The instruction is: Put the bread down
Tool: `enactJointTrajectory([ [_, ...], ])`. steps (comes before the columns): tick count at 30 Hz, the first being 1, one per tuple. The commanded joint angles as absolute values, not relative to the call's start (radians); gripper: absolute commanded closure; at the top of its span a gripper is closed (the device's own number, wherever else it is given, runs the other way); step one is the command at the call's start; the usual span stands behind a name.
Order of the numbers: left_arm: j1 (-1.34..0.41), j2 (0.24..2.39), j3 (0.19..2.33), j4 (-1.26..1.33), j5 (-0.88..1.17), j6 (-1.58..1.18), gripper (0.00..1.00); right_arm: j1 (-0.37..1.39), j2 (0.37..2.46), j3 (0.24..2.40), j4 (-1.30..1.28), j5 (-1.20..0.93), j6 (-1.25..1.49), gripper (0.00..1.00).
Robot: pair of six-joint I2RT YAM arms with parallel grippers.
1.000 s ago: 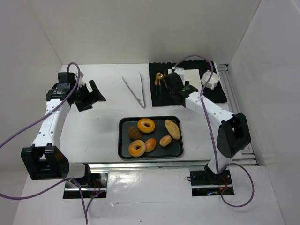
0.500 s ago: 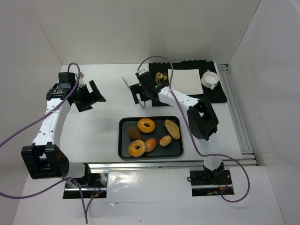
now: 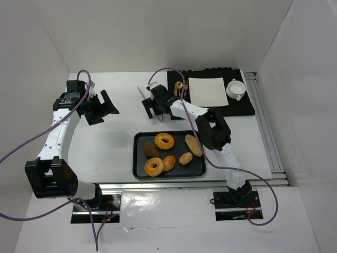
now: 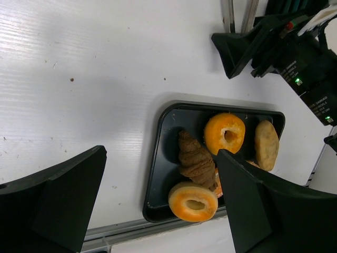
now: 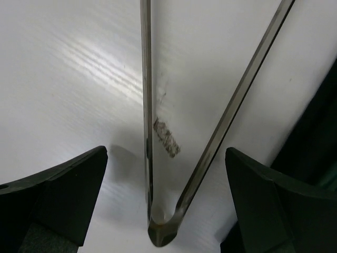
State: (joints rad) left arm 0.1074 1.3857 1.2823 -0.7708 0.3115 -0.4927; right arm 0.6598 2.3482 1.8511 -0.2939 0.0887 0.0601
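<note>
The right gripper moves outward past the tongs' hinge next and closes, a finger beside each spread arm, since the arms lie just outward of it.
A black tray (image 3: 138,158) near the front holds several breads: a glazed bagel (image 3: 164,140), a dark croissant (image 3: 151,149), a second bagel (image 3: 154,166) and a long roll (image 3: 194,145). Metal tongs (image 5: 150,105) lie on the white table behind the tray, hinge end toward the tray. My right gripper (image 3: 155,109) hovers open just above them, with a finger on each side of the hinge end (image 5: 160,234), touching nothing. My left gripper (image 3: 102,108) is open and empty at the far left. In the left wrist view it looks down on the tray (image 4: 158,158) and croissant (image 4: 196,161).
A black mat (image 3: 245,107) at the back right carries a white sheet (image 3: 208,90), a white cup (image 3: 236,88) and a small gold object (image 3: 179,86). White walls enclose the table on three sides.
My right arm has swung left from the black mat to above the tongs and now covers most of them. The left arm and the breads have not moved.
</note>
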Motion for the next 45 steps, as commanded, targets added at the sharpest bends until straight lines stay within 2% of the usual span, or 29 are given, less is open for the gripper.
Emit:
enactJointTrajectory([
  [1, 0.114, 1.382, 1.324, -0.765, 0.319, -0.463, 0.00, 0.629, 2.382, 1.896, -0.141, 0.061, 0.035, 0.00],
  [7, 0.114, 1.382, 1.324, -0.765, 0.319, -0.463, 0.00, 0.627, 2.496, 2.020, -0.147, 0.106, 0.044, 0.19],
  [14, 0.123, 1.364, 1.304, -0.765, 0.319, -0.463, 0.00, 0.658, 2.528, 2.039, -0.138, 0.201, 0.044, 0.25],
  [17, 0.123, 1.364, 1.304, -0.775, 0.319, -0.463, 0.00, 0.667, 2.539, 2.109, -0.165, 0.267, 0.044, 0.43],
  [18, 0.123, 1.353, 1.304, -0.775, 0.319, -0.463, 0.00, 0.678, 2.549, 2.132, -0.178, 0.291, 0.044, 0.54],
  [19, 0.123, 1.353, 1.304, -0.775, 0.319, -0.463, 0.00, 0.678, 2.549, 2.160, -0.178, 0.301, 0.044, 0.60],
  [25, 0.123, 1.331, 1.304, -0.775, 0.319, -0.463, 0.00, 0.689, 2.441, 2.160, -0.179, 0.304, 0.044, 0.79],
  [28, 0.123, 1.321, 1.304, -0.775, 0.328, -0.463, 0.00, 0.689, 2.364, 2.145, -0.199, 0.284, 0.044, 0.79],
  [35, 0.123, 1.298, 1.295, -0.784, 0.328, -0.463, 0.00, 0.689, 2.093, 1.925, -0.209, 0.194, 0.063, 0.79],
  [38, 0.123, 1.298, 1.295, -0.784, 0.337, -0.463, 0.00, 0.689, 1.929, 1.749, -0.236, 0.134, 0.101, 0.79],
  [42, 0.123, 1.289, 1.295, -0.784, 0.347, -0.463, 0.00, 0.698, 1.666, 1.389, -0.245, 0.086, 0.178, 0.78],
  [45, 0.123, 1.289, 1.295, -0.784, 0.357, -0.463, 0.00, 0.707, 1.473, 1.232, -0.329, 0.086, 0.241, 0.77],
])
